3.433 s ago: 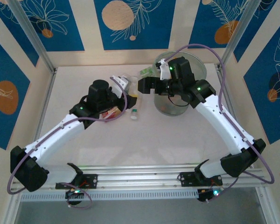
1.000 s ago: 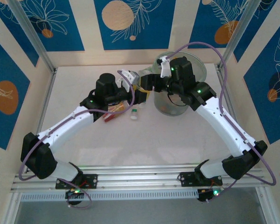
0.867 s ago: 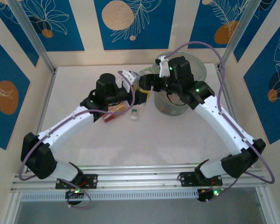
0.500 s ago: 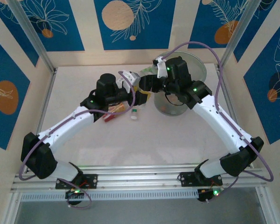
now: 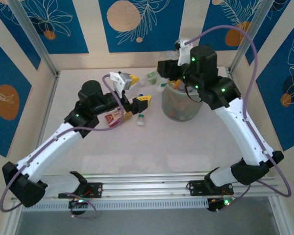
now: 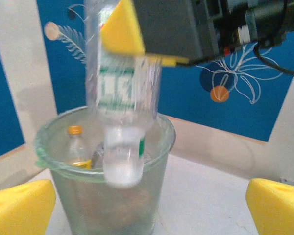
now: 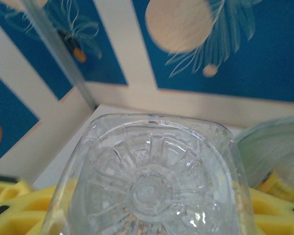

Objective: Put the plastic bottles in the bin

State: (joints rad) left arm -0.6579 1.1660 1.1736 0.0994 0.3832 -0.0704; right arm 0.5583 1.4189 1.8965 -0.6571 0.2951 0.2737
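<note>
The bottle's cap is still to the left of the bin's rim. My right gripper should next move over the bin's opening (image 5: 179, 86) (image 7: 277, 152), go lower inside and let go of the bottle.
My right gripper (image 5: 162, 74) is shut on a clear plastic bottle (image 6: 121, 110) with a green label. The bottle hangs cap down to the left of the rim of the bin (image 5: 185, 105). Its ribbed base (image 7: 152, 188) sits between my right gripper's yellow pads (image 7: 277, 208). My left gripper (image 5: 137, 88) stands open just left of the bin with nothing between its yellow fingertips (image 6: 19, 205). Inside the bin (image 6: 103, 191) stands a bottle with an orange cap and a yellow label (image 6: 76, 147).
On the table left of the bin lie a red-labelled bottle (image 5: 113, 117), a small white-capped one (image 5: 141, 120) and a green-labelled one (image 5: 151, 76) at the back. Metal frame posts and blue patterned walls ring the table.
The two grippers met over the table left of the bin. The left one has since opened and drawn back left. The right one has risen with the bottle to the bin's rim.
</note>
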